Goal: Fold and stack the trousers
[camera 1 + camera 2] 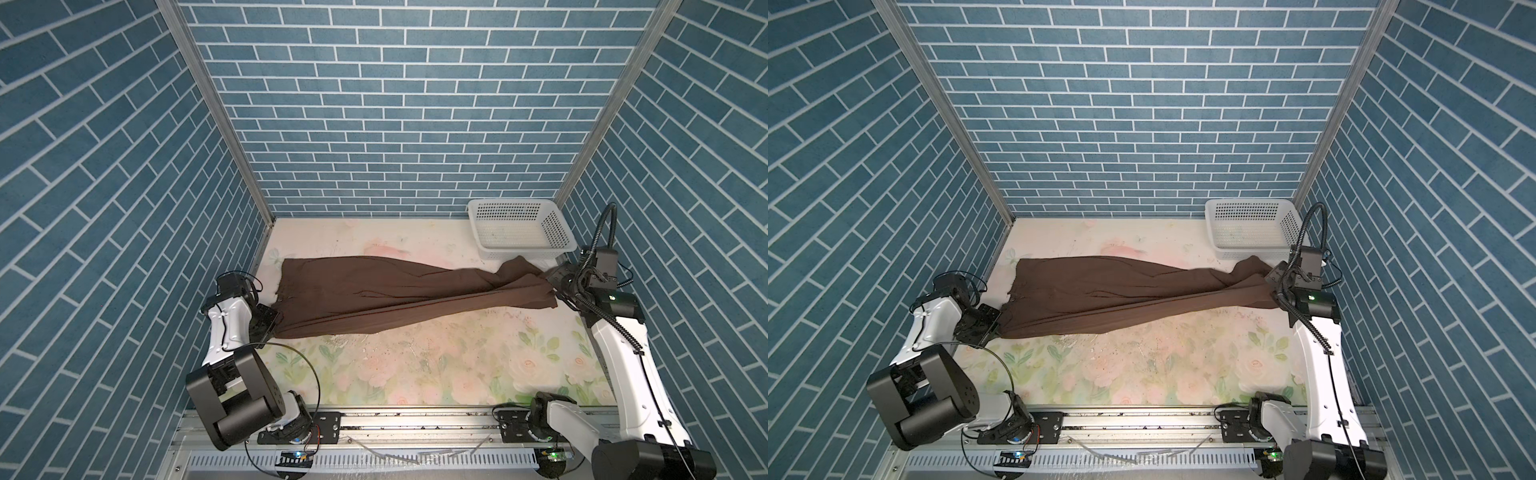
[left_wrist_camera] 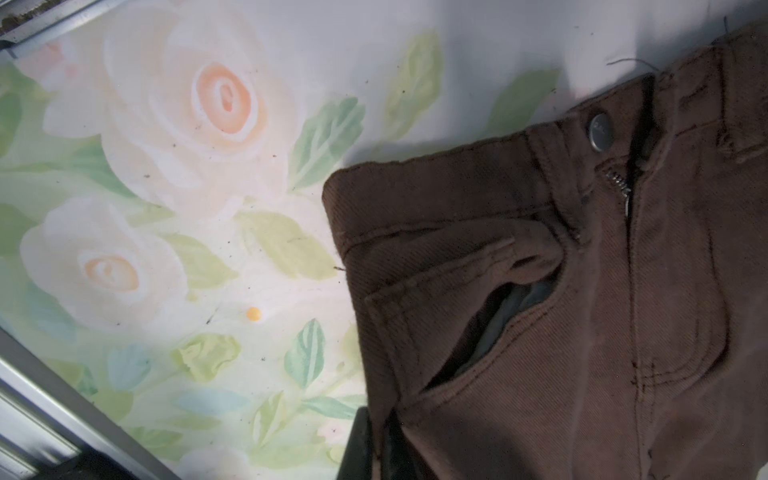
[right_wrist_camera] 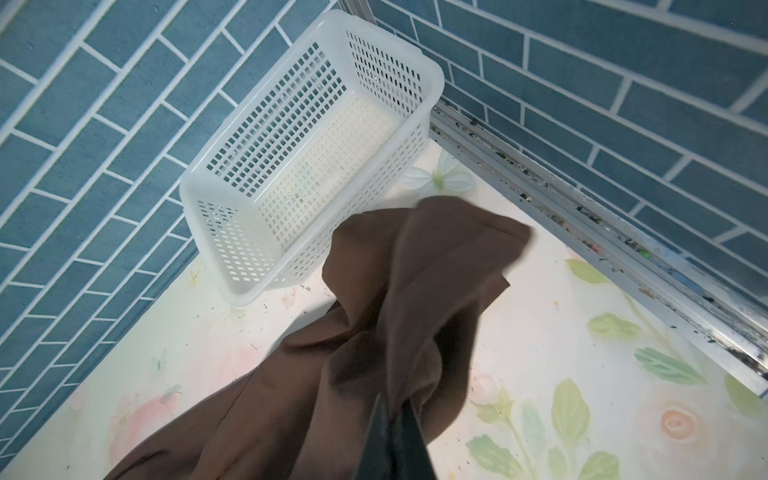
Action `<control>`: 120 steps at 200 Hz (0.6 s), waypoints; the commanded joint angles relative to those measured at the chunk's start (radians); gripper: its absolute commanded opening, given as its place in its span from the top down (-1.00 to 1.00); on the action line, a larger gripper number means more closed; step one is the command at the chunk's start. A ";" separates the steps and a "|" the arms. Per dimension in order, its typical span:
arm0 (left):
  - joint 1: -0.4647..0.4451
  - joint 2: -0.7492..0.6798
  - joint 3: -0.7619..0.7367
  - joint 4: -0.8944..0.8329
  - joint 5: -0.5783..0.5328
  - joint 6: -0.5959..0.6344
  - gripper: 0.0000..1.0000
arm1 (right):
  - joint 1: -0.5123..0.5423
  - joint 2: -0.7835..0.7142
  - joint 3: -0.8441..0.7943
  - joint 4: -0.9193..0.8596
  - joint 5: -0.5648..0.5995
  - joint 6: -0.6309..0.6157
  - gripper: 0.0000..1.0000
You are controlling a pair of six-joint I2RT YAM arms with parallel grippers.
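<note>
My right gripper will pull the trouser leg back, lower it clear of the basket and let it go. Bare floral tabletop lies below and back toward my base.
The dark brown trousers [image 1: 374, 291] [image 1: 1108, 291] lie stretched across the floral table, waist at the left and leg ends at the right. My left gripper [image 1: 275, 330] [image 1: 994, 328] is shut on the waist's near corner. In the left wrist view its jaws [image 2: 376, 440] pinch the side edge below the front pocket, with the metal button [image 2: 600, 133] and the zip beyond. My right gripper [image 1: 549, 277] [image 1: 1269, 282] is shut on one leg end, which stands lifted off the table, while the other lies on it. In the right wrist view the fabric [image 3: 415, 291] rises from the closed jaws [image 3: 392, 419].
A white perforated basket [image 1: 523, 251] [image 1: 1250, 249] [image 3: 249, 232] stands in the back right corner, just behind the raised leg end. Blue brick-pattern walls close in three sides. A metal rail [image 1: 415, 422] runs along the front edge between the arm bases.
</note>
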 commanded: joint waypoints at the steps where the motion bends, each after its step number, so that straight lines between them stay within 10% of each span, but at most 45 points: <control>1: 0.043 0.040 0.043 0.084 -0.130 0.006 1.00 | -0.062 0.017 0.003 0.068 0.075 0.017 1.00; 52: 0.043 0.120 0.211 0.068 -0.066 -0.022 1.00 | -0.119 0.178 0.125 0.129 -0.070 0.036 1.00; 120: 0.131 0.026 0.098 0.088 -0.032 0.010 1.00 | -0.255 -0.108 -0.114 0.008 0.060 0.050 0.98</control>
